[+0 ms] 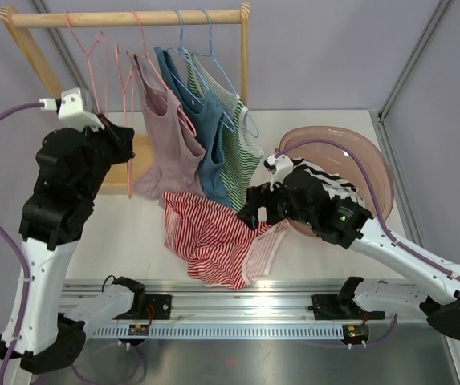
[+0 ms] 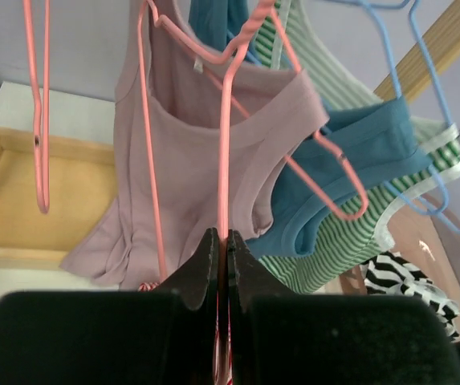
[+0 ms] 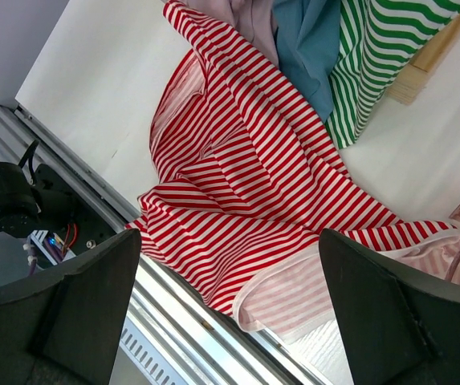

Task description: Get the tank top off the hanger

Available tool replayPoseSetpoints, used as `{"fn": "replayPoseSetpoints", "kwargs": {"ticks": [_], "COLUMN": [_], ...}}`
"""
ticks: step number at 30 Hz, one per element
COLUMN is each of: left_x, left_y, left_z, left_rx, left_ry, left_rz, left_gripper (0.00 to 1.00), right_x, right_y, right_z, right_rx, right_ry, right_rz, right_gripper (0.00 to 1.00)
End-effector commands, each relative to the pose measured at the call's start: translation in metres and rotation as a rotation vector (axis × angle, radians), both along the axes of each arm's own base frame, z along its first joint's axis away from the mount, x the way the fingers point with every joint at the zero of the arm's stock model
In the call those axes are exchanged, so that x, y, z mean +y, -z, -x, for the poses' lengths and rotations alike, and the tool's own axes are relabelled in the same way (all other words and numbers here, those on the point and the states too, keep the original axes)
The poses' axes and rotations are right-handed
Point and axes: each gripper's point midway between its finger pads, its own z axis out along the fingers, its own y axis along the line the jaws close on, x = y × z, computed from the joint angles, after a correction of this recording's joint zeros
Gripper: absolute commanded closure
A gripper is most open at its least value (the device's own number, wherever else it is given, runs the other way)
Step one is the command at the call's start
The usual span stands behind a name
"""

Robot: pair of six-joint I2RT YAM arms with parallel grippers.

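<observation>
My right gripper comes down to the left in the top view next, onto the tank top's crumpled middle (image 1: 211, 238) (image 3: 238, 189), where the striped cloth bunches.
A red-and-white striped tank top (image 1: 209, 237) lies crumpled on the table near the front edge, off any hanger; it fills the right wrist view (image 3: 254, 160). My right gripper (image 1: 250, 210) hovers just above its right side, open and empty (image 3: 230, 305). My left gripper (image 1: 117, 130) is raised by the rack and shut on the thin wire of a pink hanger (image 2: 224, 160), which passes between the closed jaws (image 2: 222, 249). That hanger (image 1: 128, 128) looks bare.
A wooden rack (image 1: 133, 16) holds a mauve top (image 1: 168, 136), a blue top (image 1: 205, 136) and a green striped top (image 1: 242, 152) on hangers. A pink basin (image 1: 358, 152) with a black-and-white garment (image 1: 326, 176) sits at the right. A metal rail (image 3: 181, 313) runs along the front edge.
</observation>
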Motion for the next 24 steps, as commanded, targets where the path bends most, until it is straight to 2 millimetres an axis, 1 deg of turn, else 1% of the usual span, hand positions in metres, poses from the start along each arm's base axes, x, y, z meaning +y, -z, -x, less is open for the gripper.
{"fn": "replayPoseSetpoints", "kwargs": {"ticks": [1, 2, 3, 4, 5, 6, 7, 8, 9, 10, 11, 12, 13, 14, 15, 16, 17, 18, 19, 20, 21, 23, 24], "left_x": [0.000, 0.000, 0.007, 0.011, 0.010, 0.023, 0.025, 0.025, 0.029, 0.031, 0.035, 0.038, 0.040, 0.050, 0.053, 0.056, 0.063, 0.065, 0.065, 0.067, 0.068, 0.069, 0.069], "left_y": [-0.043, -0.059, -0.059, -0.060, -0.063, -0.068, -0.070, -0.074, -0.084, -0.082, -0.082, -0.088, -0.079, -0.076, -0.070, -0.072, -0.064, -0.062, -0.062, -0.056, -0.052, -0.045, -0.042], "left_z": [-0.013, -0.015, -0.030, -0.039, -0.045, -0.059, -0.064, -0.069, -0.073, -0.085, -0.091, -0.093, -0.106, -0.112, -0.122, -0.122, -0.129, -0.133, -0.135, -0.141, -0.141, -0.142, -0.140], "left_rx": [-0.059, -0.084, -0.066, -0.053, -0.045, -0.044, -0.042, -0.046, -0.076, -0.067, -0.058, -0.067, -0.034, -0.024, -0.007, -0.011, 0.010, 0.010, 0.013, 0.030, 0.046, 0.069, 0.075], "left_ry": [-0.008, 0.004, -0.026, -0.032, -0.004, -0.023, -0.016, 0.010, 0.009, 0.015, 0.021, 0.021, 0.034, 0.014, 0.019, 0.020, 0.013, 0.018, 0.032, 0.029, 0.027, 0.024, 0.022], "left_rz": [0.036, 0.054, 0.059, 0.079, 0.100, 0.117, 0.133, 0.140, 0.140, 0.146, 0.152, 0.155, 0.173, 0.181, 0.195, 0.199, 0.209, 0.211, 0.215, 0.218, 0.215, 0.213, 0.205], "left_gripper": [1.00, 1.00, 1.00, 1.00, 1.00, 1.00, 1.00, 1.00, 1.00, 1.00, 1.00, 1.00, 1.00, 1.00, 1.00, 1.00, 1.00, 1.00, 1.00, 1.00, 1.00, 1.00, 0.96], "right_x": [-0.001, 0.000, 0.001, 0.001, 0.002, 0.002, 0.001, 0.003, 0.003, 0.001, 0.000, -0.001, -0.002, -0.002, -0.001, 0.000, 0.003, 0.007, 0.015, 0.022, 0.029, 0.038, 0.046], "right_y": [-0.008, -0.006, -0.007, -0.008, -0.009, -0.006, -0.009, -0.010, -0.007, -0.010, -0.010, -0.006, -0.007, -0.006, -0.005, -0.004, -0.003, 0.000, 0.006, 0.006, 0.018, 0.027, 0.041], "right_z": [-0.002, -0.001, 0.001, 0.003, 0.006, 0.007, 0.008, 0.014, 0.017, 0.018, 0.019, 0.020, 0.020, 0.020, 0.021, 0.021, 0.024, 0.025, 0.030, 0.031, 0.030, 0.027, 0.027], "right_rx": [-0.041, -0.036, -0.037, -0.043, -0.042, -0.040, -0.052, -0.046, -0.044, -0.051, -0.053, -0.050, -0.053, -0.051, -0.048, -0.046, -0.037, -0.037, -0.012, -0.007, 0.025, 0.053, 0.075], "right_ry": [0.018, 0.013, 0.006, -0.005, -0.022, -0.030, -0.031, -0.064, -0.073, -0.075, -0.075, -0.073, -0.074, -0.077, -0.080, -0.086, -0.104, -0.123, -0.171, -0.191, -0.204, -0.198, -0.191], "right_rz": [-0.038, -0.042, -0.048, -0.059, -0.069, -0.069, -0.081, -0.095, -0.097, -0.107, -0.107, -0.104, -0.106, -0.105, -0.107, -0.107, -0.114, -0.127, -0.134, -0.151, -0.136, -0.127, -0.085], "right_gripper": [0.00, 0.01, 0.00, 0.01, 0.01, 0.01, 0.01, 0.01, 0.00, 0.01, 0.01, 0.01, 0.01, 0.01, 0.01, 0.00, 0.01, 0.00, 0.00, 0.01, 0.00, 0.00, 0.01]}}
